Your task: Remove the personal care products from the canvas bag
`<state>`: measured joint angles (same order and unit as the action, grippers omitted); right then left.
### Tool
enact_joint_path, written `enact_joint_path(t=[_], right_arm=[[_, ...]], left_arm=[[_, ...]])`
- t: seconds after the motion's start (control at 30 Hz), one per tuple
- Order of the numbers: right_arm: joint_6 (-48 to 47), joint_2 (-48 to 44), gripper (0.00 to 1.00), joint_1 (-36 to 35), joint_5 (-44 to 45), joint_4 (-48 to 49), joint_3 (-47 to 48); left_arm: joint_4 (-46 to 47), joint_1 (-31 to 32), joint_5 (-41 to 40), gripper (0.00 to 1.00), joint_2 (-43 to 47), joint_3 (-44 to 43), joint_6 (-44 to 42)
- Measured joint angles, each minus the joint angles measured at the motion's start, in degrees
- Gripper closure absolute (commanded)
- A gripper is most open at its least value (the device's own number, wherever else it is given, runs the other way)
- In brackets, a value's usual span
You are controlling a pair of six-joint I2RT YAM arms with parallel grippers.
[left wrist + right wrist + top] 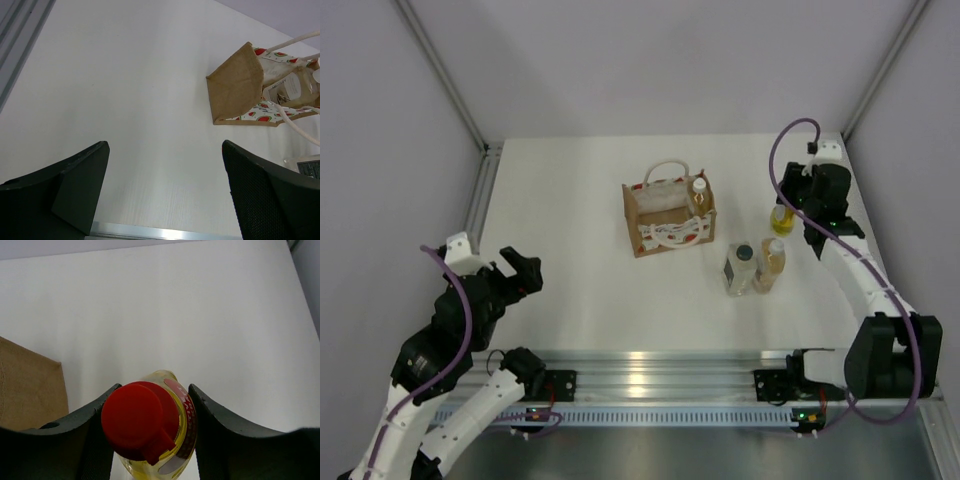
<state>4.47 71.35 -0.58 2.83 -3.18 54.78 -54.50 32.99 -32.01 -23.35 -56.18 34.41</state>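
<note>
I will move my right gripper down toward the bag (668, 222) and put the yellow bottle (781, 218) on the table to the right of the bag next.
The tan canvas bag (668, 222) stands mid-table with one amber white-capped bottle (698, 194) upright inside; both show in the left wrist view, the bag (237, 85) and the bottle (292, 87). The clear squarish bottle (740, 268) and the second amber bottle (771, 264) stand on the table right of the bag. My right gripper (790, 205) is shut on the yellow bottle (781, 218) with the red cap (137, 422), fingers on both its sides (152, 392), to the right of the bag (27, 385). My left gripper (520, 272) is open and empty near the front left (165, 145).
A metal rail (650, 375) runs along the table's near edge. Grey enclosure walls and a frame post (485, 170) border the table on the left, back and right. The clear bottle's label shows at the right edge of the left wrist view (307, 167).
</note>
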Motion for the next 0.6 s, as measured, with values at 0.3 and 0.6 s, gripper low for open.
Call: enact_joint_path(t=[0.3,0.6], right_arm=[[-1.55,12.48,1.00,-0.02,-8.98,17.03,-4.46],[-3.45,21.20,0.96,-0.31,-16.39,20.48,-0.20]], left_arm=[[0.00,0.00,0.02,0.02,0.02,0.15,-0.02],[0.00,0.00,0.02,0.02,0.02,0.17,-0.02]])
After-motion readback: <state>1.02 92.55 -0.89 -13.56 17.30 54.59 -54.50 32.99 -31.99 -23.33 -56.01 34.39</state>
